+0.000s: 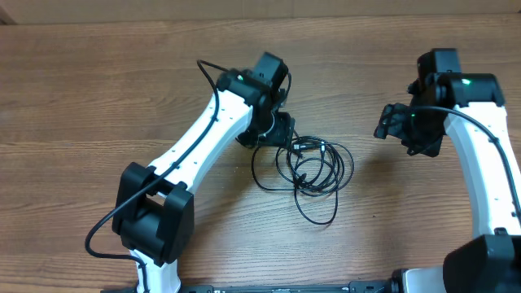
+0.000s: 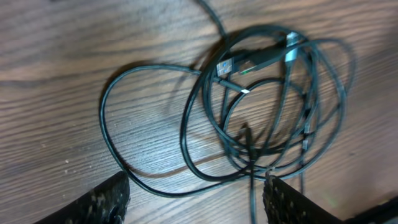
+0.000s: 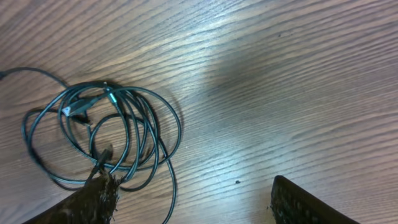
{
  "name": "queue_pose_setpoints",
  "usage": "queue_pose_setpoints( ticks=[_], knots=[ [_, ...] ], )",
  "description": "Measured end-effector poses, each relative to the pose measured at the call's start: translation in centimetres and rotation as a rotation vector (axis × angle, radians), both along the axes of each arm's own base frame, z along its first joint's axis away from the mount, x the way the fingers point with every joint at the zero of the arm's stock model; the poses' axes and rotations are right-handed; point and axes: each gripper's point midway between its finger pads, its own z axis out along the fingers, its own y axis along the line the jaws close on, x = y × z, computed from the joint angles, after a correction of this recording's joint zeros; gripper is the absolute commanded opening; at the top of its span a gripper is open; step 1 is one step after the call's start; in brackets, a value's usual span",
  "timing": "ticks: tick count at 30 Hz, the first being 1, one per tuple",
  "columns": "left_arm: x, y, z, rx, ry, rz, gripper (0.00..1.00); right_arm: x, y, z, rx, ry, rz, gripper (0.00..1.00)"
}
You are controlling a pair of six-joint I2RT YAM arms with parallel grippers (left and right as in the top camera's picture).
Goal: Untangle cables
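Note:
I will next lower my left gripper, with its fingers open, onto the outer black piece of cable beneath it at the edge of the tangle.
The cables (image 1: 309, 167) lie as one tangle of thin black loops with small plugs on the wooden table, at its middle. My left gripper (image 1: 281, 130) hangs just above the tangle's left edge; in the left wrist view it is open (image 2: 196, 199) with the cable loops (image 2: 261, 106) lying between and beyond its fingers, none held. My right gripper (image 1: 395, 122) is off to the right of the tangle, open and empty (image 3: 193, 202); the cables (image 3: 106, 134) show at the left of its view.
The wooden table (image 1: 98, 98) fills the view. The thick black arm cable (image 1: 207, 77) loops off the left arm. The arm bases (image 1: 155, 216) stand at the front edge, left and right.

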Motion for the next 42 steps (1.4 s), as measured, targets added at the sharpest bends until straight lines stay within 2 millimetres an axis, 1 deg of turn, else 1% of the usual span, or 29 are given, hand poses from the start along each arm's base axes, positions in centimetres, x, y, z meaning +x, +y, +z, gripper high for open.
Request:
queue_pose_setpoints(
  ticks=[3,9,12,15,16,19,22,24,25,26,27,30,33,36,38,40,42],
  knots=[
    [-0.2,-0.2,-1.9,0.001,-0.007,-0.011,0.66,-0.1,0.0,0.3,0.006,-0.006,0.002,0.77],
    [-0.7,0.0,-4.7,0.002,-0.012,-0.014,0.66,-0.1,0.1,0.3,0.009,-0.006,0.006,0.77],
    [-0.8,0.0,-5.9,-0.004,-0.021,-0.014,0.63,-0.1,0.2,0.3,0.015,-0.005,0.007,0.77],
    [-1.0,0.0,-6.8,-0.01,-0.024,-0.019,0.54,-0.2,0.2,0.3,0.017,-0.003,0.006,0.77],
    [-1.2,-0.1,-7.1,-0.01,-0.023,-0.025,0.49,-0.1,0.2,0.3,0.017,-0.004,0.007,0.77],
    [-1.4,-0.5,-7.1,-0.02,-0.027,-0.035,0.37,-0.2,0.3,0.3,0.018,-0.003,0.008,0.77],
    [-1.4,-1.4,-7.0,-0.032,-0.046,-0.056,0.3,-0.2,0.3,0.3,0.021,-0.003,0.007,0.77],
    [-1.9,-2.1,-7.0,-0.034,-0.05,-0.075,0.23,-0.1,0.3,0.3,0.023,-0.004,0.008,0.77],
    [-2.1,-2.3,-7.0,-0.034,-0.049,-0.084,0.17,-0.2,0.4,0.3,0.023,-0.003,0.008,0.77],
    [-2.3,-2.5,-7.0,-0.034,-0.049,-0.091,0.07,-0.2,0.4,0.3,0.023,-0.002,0.008,0.77],
    [-2.5,-2.8,-7.0,-0.035,-0.049,-0.098,0.04,-0.2,0.4,0.3,0.024,-0.002,0.008,0.77],
    [-3.0,-3.3,-7.0,-0.035,-0.05,-0.12,0.04,-0.3,0.4,0.3,0.024,0.001,0.008,0.78],
    [-3.3,-3.3,-7.0,-0.028,-0.039,-0.124,0.04,-0.3,0.4,0.3,0.024,0.004,0.008,0.8],
    [-3.5,-2.8,-6.2,-0.007,-0.008,-0.119,0.04,-0.3,0.4,0.3,0.024,0.005,0.008,0.83],
    [-2.6,-2.7,-4.6,-0.008,-0.013,-0.114,0.04,-0.3,0.4,0.3,0.024,0.004,0.008,0.87],
    [-1.2,-3.0,-1.9,-0.021,-0.036,-0.109,0.04,-0.3,0.4,0.3,0.028,0.003,0.01,0.88],
    [0.7,-3.5,1.9,-0.053,-0.096,-0.108,0.04,-0.2,0.8,0.4,0.046,-0.002,0.026,0.88]
  ],
)
